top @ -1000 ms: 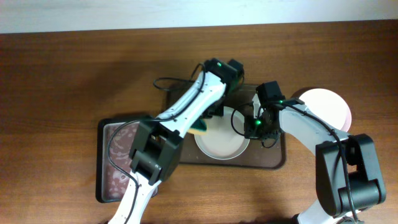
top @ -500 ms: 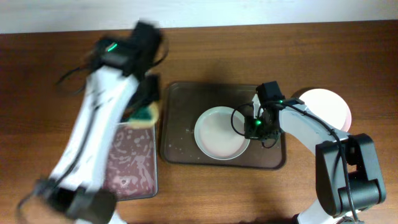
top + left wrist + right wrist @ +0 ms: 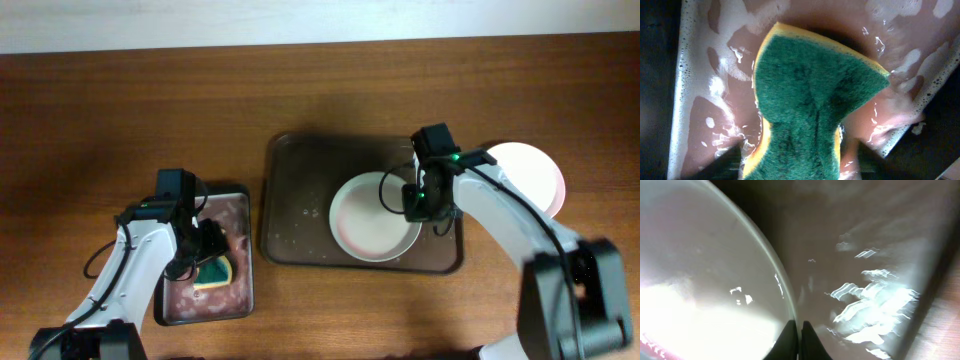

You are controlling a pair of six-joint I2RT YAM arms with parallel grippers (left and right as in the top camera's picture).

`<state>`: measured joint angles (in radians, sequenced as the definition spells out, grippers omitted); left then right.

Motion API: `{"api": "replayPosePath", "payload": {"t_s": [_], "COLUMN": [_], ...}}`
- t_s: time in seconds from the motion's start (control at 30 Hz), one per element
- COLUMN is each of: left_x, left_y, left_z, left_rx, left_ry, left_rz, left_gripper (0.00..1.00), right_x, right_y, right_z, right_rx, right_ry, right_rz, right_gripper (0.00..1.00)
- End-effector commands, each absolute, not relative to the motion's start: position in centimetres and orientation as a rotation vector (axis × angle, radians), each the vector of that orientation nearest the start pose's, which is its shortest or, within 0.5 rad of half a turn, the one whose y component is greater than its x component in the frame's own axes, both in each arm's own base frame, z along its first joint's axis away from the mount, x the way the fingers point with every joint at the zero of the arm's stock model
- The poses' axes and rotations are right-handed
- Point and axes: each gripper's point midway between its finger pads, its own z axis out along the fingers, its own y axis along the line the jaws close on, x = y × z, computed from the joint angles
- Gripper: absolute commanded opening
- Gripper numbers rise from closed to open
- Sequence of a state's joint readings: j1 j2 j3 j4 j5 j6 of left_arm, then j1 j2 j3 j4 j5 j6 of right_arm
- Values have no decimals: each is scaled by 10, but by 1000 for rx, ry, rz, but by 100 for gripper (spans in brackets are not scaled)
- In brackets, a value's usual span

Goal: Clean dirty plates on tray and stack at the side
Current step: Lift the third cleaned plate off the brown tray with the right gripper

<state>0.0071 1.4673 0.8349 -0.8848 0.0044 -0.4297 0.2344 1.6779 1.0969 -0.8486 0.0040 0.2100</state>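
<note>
My right gripper lifts and carries this plate onto the other white plate (image 3: pixel 531 172) next, to stack them. The other plate rests to the gripper's right in the overhead view.
One white plate (image 3: pixel 368 222) lies on the dark brown tray (image 3: pixel 300 190), towards its right side. My right gripper (image 3: pixel 412 204) is shut on that plate's right rim. In the right wrist view the rim (image 3: pixel 771 260) runs in between the closed fingertips of the right gripper (image 3: pixel 800 341). The plate's surface looks white and glossy. Another white plate (image 3: pixel 530 168) rests on the table to the right of the tray, partly behind my right arm. My left gripper (image 3: pixel 209 260) is open over a green and yellow sponge (image 3: pixel 815 100), well away from the plates.
A smaller metal tray (image 3: pixel 240 205) holding reddish soapy water (image 3: pixel 710 120) sits left of the brown tray, and the sponge (image 3: pixel 215 273) lies in it. Drops of water dot the brown tray's left half (image 3: pixel 300 230).
My left arm swung from the plate to the metal tray, carrying the sponge, and opened there. The right gripper kept its hold and the plate shifted slightly right.
</note>
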Motion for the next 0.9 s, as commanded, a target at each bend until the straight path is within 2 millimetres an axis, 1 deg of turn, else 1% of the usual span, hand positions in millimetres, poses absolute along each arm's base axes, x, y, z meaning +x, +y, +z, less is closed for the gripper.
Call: {"api": "replayPosePath", "payload": {"t_s": [0.0,0.03,0.07,0.13,0.17,0.2,0.27,0.37,0.47,0.57,0.87], "left_x": [241,241,241,241,241,241,241,241,241,241,241], "left_y": [0,0,0,0,0,0,0,0,0,0,0], "left_z": [39,39,39,39,39,39,39,39,39,39,39], "left_rx": [-660,-660,-660,-660,-661,-661,-661,-661,-661,-661,-660], "left_ry": [3002,3002,3002,3002,3001,3001,3001,3001,3001,3001,3002], "left_rz": [-46,-46,-46,-46,-46,-46,-46,-46,-46,-46,-46], "left_gripper": [99,99,99,99,99,99,99,99,100,99,99], "right_x": [342,344,344,343,341,339,333,324,315,310,310], "right_y": [51,49,46,45,47,52,67,81,99,106,106], "right_z": [132,154,181,200,213,224,244,270,284,290,290], "right_rx": [-78,-87,-97,-107,-133,-163,-265,-323,-378,-406,-407], "right_ry": [2696,2613,2504,2410,2344,2276,2153,1994,1896,1856,1856], "right_rz": [-356,-444,-563,-671,-753,-838,-974,-1116,-1168,-1190,-1190], "right_gripper": [4,4,4,4,4,4,4,4,4,4,4]}}
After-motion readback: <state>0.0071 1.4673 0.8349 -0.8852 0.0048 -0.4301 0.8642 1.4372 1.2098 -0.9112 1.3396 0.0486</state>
